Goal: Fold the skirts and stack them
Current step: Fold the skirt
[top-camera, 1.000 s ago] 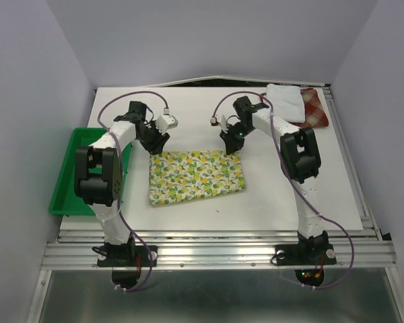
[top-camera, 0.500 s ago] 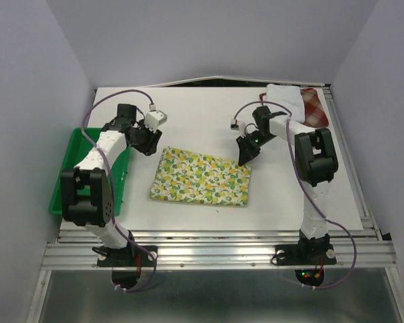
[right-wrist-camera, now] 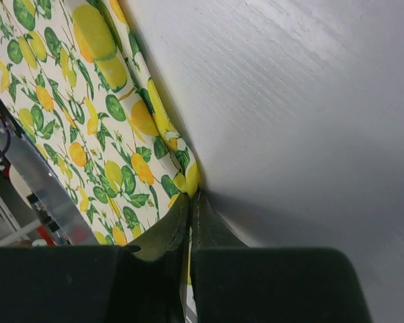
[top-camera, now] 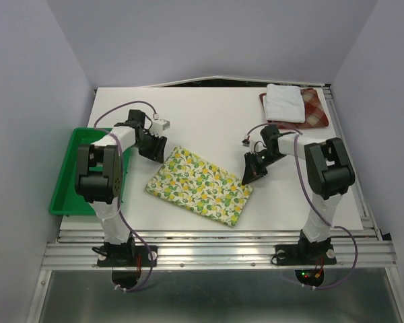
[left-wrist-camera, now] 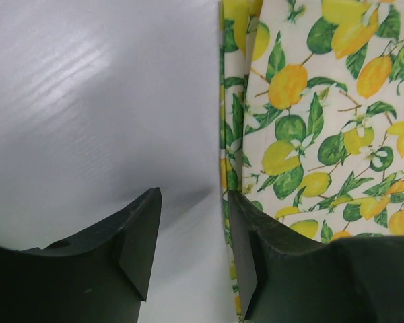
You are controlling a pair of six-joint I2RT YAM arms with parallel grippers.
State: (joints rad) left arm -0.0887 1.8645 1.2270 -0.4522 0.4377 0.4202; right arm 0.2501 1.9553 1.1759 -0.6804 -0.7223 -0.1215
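Note:
My right gripper draws the skirt's pinched corner [top-camera: 243, 183] [right-wrist-camera: 190, 191] slightly to the left in the top view next, staying low, then opens, since the fruit-print skirt lies slanted.
The fruit-print skirt [top-camera: 198, 186] lies folded and slanted in the middle of the table. My right gripper [top-camera: 250, 172] is shut on its far right corner; in the right wrist view [right-wrist-camera: 190, 195] the jaws pinch the cloth [right-wrist-camera: 67, 87]. My left gripper [top-camera: 153, 145] is open at the skirt's far left corner. In the left wrist view [left-wrist-camera: 192, 202] one finger lies over the skirt's edge [left-wrist-camera: 323, 101] and the other over bare table. The white skirt [top-camera: 285, 101] lies folded on the plaid skirt [top-camera: 318, 111] at the back right.
A green plastic tray [top-camera: 71, 168] sits at the table's left edge beside the left arm. The white table [top-camera: 202, 111] ends at a metal rail in front. Grey walls close in the sides and back.
My right gripper moved right and toward the front, dragging the fruit-print skirt's right end so the skirt turned clockwise. My left gripper drew back left, then returned beside the skirt's far left corner.

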